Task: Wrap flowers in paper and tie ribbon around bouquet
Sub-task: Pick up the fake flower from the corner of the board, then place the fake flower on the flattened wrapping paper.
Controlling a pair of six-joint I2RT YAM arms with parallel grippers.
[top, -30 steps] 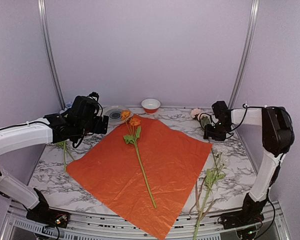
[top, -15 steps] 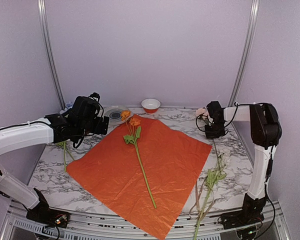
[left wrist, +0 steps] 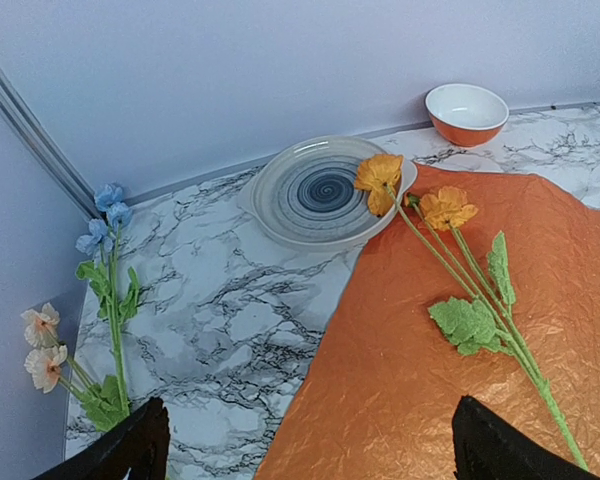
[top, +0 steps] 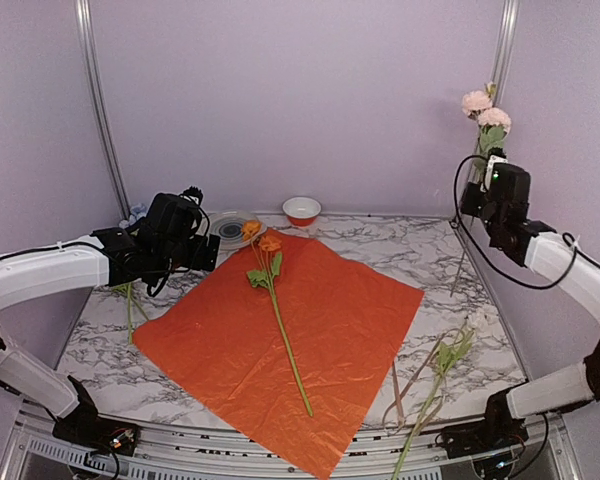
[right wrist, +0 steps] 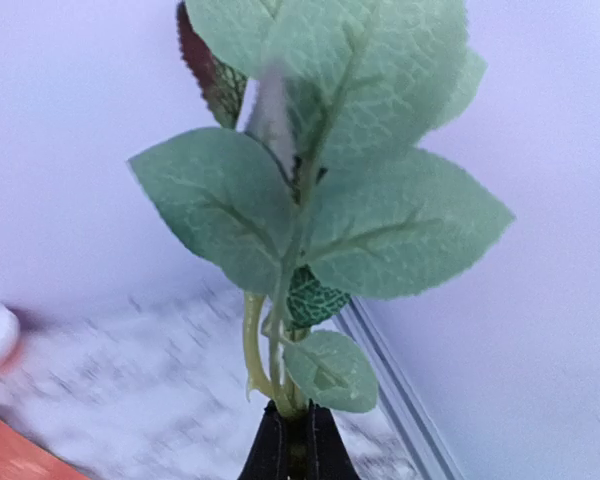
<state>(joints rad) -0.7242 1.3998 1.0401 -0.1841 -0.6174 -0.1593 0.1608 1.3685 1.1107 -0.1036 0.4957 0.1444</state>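
Observation:
The orange-headed stem lies below my right gripper to the left in the top view. Next, the gripper comes down there and releases along the orange-headed flower stem (top: 285, 335).
The paper (top: 310, 330) lies flat, orange face up, with an orange-headed flower stem (top: 285, 335) along its middle. My right gripper (top: 477, 187) is raised by the right wall, shut on a pale pink flower stem (top: 485, 110) that stands upright. In the right wrist view its jaws (right wrist: 300, 415) pinch the stalk under green leaves (right wrist: 330, 190). My left gripper (top: 206, 250) hovers open over the paper's back-left edge, its fingertips (left wrist: 140, 450) wide apart and empty. Blue flowers (left wrist: 105, 215) and cream ones (left wrist: 42, 350) lie left of it. A tan ribbon lies at the front right beside the paper; no bouquet is in view.
A grey swirl plate (left wrist: 310, 190) and an orange bowl (left wrist: 467, 112) stand at the back wall. More stems (top: 435, 370) lie at the front right beside the paper. A metal rail (right wrist: 405, 400) runs along the right wall.
My right gripper closed on the pink flower stem at the table's back right and lifted it high by the right wall. The left arm stayed still.

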